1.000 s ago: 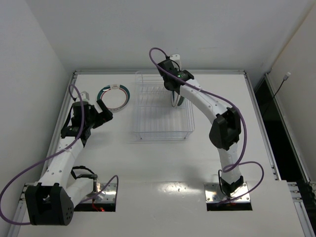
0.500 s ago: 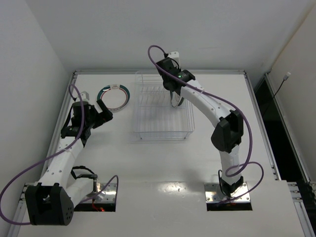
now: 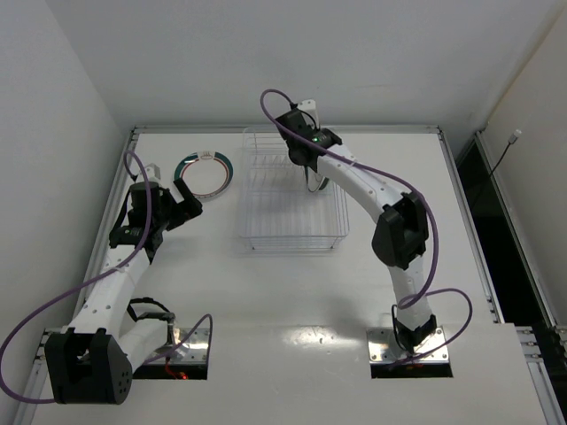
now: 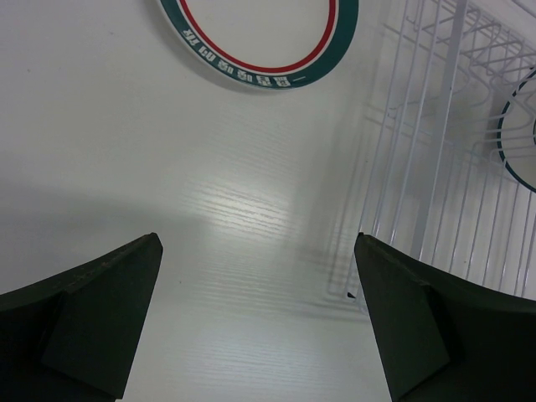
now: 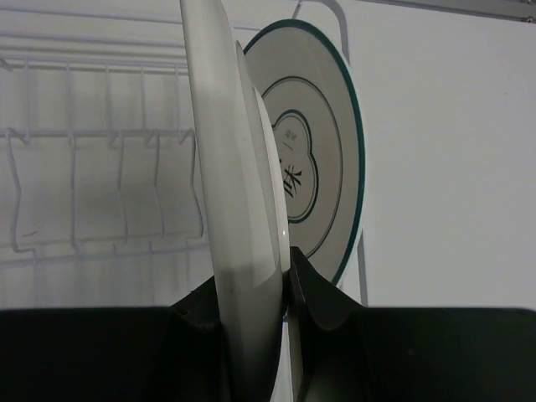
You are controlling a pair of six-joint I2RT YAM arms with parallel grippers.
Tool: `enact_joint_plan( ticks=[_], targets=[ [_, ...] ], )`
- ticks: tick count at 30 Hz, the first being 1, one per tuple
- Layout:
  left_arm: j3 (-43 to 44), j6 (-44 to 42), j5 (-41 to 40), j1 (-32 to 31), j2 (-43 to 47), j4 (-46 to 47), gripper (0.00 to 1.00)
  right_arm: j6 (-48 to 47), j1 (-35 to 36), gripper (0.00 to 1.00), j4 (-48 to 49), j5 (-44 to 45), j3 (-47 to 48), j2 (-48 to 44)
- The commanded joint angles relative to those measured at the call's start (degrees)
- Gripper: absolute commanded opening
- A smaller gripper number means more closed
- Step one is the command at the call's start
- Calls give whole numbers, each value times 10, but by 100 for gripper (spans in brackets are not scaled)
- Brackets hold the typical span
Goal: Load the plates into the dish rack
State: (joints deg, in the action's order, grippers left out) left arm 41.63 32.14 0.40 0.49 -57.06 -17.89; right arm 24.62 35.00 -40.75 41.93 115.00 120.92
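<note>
My right gripper will move down into the rack (image 3: 292, 199) next and toward the standing ringed plate, because the upright pale plate is still high over the wires.
The wire dish rack (image 3: 292, 199) stands mid-table; it also shows in the left wrist view (image 4: 435, 159) and the right wrist view (image 5: 92, 184). My right gripper (image 3: 307, 170) is over the rack's far right part, shut (image 5: 285, 280) on a pale plate (image 5: 239, 201) held upright and seen edge-on. Just behind it a pale grey plate with a dark ring (image 5: 322, 159) stands upright in the rack, also showing in the left wrist view (image 4: 523, 138). A white plate with green-and-red rim (image 3: 204, 172) (image 4: 260, 42) lies flat left of the rack. My left gripper (image 3: 183, 202) (image 4: 260, 318) is open and empty, near that plate.
The table has a raised metal edge along the back (image 3: 283, 129) and left side (image 3: 111, 204). White walls close in behind and on both sides. The right arm's purple cable (image 3: 275, 102) loops above the rack's back edge.
My right gripper has shifted a little left and down over the rack with the plate in it. The left arm and the flat plate have not moved.
</note>
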Motion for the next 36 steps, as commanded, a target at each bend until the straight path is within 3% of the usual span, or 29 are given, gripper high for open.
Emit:
enact_joint_plan(
  ticks=[1, 18, 22, 26, 33, 36],
  targets=[
    [13, -8, -6, 4, 1, 18, 100, 1, -5, 2, 32, 15, 17, 12],
    [13, -8, -6, 4, -4, 18, 100, 58, -68, 6, 81, -140, -78, 5],
    [13, -8, -6, 4, -4, 18, 100, 58, -73, 23, 81, -145, -78, 0],
    [13, -8, -6, 4, -10, 18, 100, 58, -73, 28, 69, -140, -72, -28],
    [18, -8, 0, 17, -25, 18, 100, 58, -66, 56, 63, -188, -48, -88],
    [13, 9, 23, 49, -25, 26, 100, 52, -66, 62, 88, -242, -68, -123]
  ],
)
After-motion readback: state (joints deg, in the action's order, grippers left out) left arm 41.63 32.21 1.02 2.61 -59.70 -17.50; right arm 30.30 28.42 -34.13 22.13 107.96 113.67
